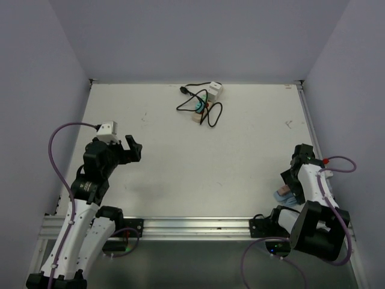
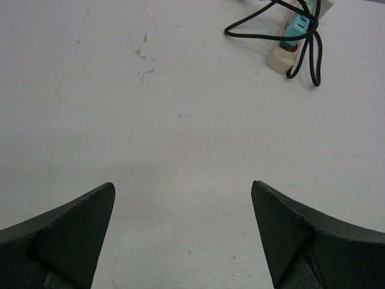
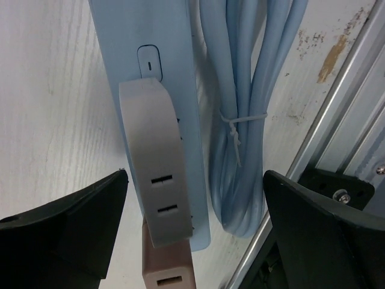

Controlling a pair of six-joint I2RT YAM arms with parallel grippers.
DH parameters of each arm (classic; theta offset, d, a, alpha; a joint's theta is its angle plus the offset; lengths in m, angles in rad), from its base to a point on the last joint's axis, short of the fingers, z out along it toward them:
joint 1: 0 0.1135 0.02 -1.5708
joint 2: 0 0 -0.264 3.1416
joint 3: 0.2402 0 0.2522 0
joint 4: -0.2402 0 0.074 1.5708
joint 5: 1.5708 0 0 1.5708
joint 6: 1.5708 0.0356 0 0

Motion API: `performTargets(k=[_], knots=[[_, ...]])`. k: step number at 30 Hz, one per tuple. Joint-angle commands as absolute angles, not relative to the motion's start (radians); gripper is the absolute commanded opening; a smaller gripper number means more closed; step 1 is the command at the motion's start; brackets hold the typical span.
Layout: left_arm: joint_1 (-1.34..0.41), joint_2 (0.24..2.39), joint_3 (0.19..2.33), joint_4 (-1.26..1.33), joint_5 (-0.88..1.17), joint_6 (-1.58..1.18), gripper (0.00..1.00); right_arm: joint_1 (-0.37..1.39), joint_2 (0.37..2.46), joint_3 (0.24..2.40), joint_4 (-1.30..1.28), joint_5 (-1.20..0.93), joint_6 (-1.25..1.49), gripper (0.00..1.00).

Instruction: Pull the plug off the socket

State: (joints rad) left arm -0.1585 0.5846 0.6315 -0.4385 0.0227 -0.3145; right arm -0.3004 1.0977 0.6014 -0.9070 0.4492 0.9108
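I should next lower my right gripper with its fingers on both sides of the light blue power strip and its bundled cord, then close, since both are between the open fingers.
The beige power strip (image 1: 200,111) lies at the far middle of the table, its thin black cord (image 1: 212,115) looped over it and ending in a black plug (image 1: 186,91). A teal plug (image 1: 198,106) sits in the strip, and a white adapter (image 1: 215,90) is at its far end. The left wrist view shows the strip (image 2: 280,55), teal plug (image 2: 299,27) and cord (image 2: 255,33) at top right. My left gripper (image 1: 133,149) (image 2: 183,188) is open and empty, well short of the strip. My right gripper (image 1: 287,184) (image 3: 195,173) is open over other things at the near right.
Under the right gripper lies a light blue power strip (image 3: 171,36) (image 1: 283,195) with a bundled blue cord (image 3: 240,90). A pale grey adapter (image 3: 156,168) and a pink one (image 3: 165,271) are plugged into it. A metal rail (image 3: 346,102) runs beside it.
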Motion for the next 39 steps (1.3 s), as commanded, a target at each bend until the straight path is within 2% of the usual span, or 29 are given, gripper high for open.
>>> performTargets(k=[1,7,8,10,11,16,20,23,27,32,36,39], knots=[[-0.163,0.581,0.627,-0.357,0.029,-0.33,1.0,-0.324,1.124,0.574,-0.784,0.39,0.894,0.99],[-0.163,0.586,0.626,-0.351,0.028,-0.328,1.0,-0.331,1.167,0.535,-0.721,0.33,0.893,0.98],[-0.163,0.587,0.626,-0.351,0.025,-0.328,0.99,-0.331,1.173,0.532,-0.716,0.327,0.891,0.95],[-0.163,0.588,0.624,-0.35,0.025,-0.328,1.0,-0.331,1.175,0.526,-0.698,0.308,0.871,0.89],[-0.163,0.589,0.624,-0.35,0.023,-0.33,0.99,-0.331,1.172,0.525,-0.696,0.305,0.867,0.81],[-0.161,0.6,0.624,-0.344,0.025,-0.333,1.0,-0.33,1.083,0.499,-0.637,0.264,0.789,0.6],[-0.161,0.606,0.626,-0.342,0.025,-0.333,1.0,-0.327,1.029,0.473,-0.556,0.125,0.686,0.39],[-0.161,0.607,0.624,-0.341,0.026,-0.334,1.0,-0.298,1.038,0.489,-0.528,0.055,0.62,0.31],[-0.161,0.607,0.624,-0.341,0.028,-0.334,1.0,-0.16,1.046,0.523,-0.477,0.021,0.586,0.29],[-0.161,0.606,0.624,-0.341,0.023,-0.333,1.0,0.118,1.054,0.558,-0.353,-0.029,0.568,0.24],[-0.161,0.606,0.623,-0.339,0.026,-0.334,1.0,0.32,1.179,0.644,-0.336,-0.017,0.514,0.24],[-0.161,0.607,0.62,-0.337,0.028,-0.334,0.99,0.542,1.238,0.712,-0.315,0.024,0.483,0.24]])
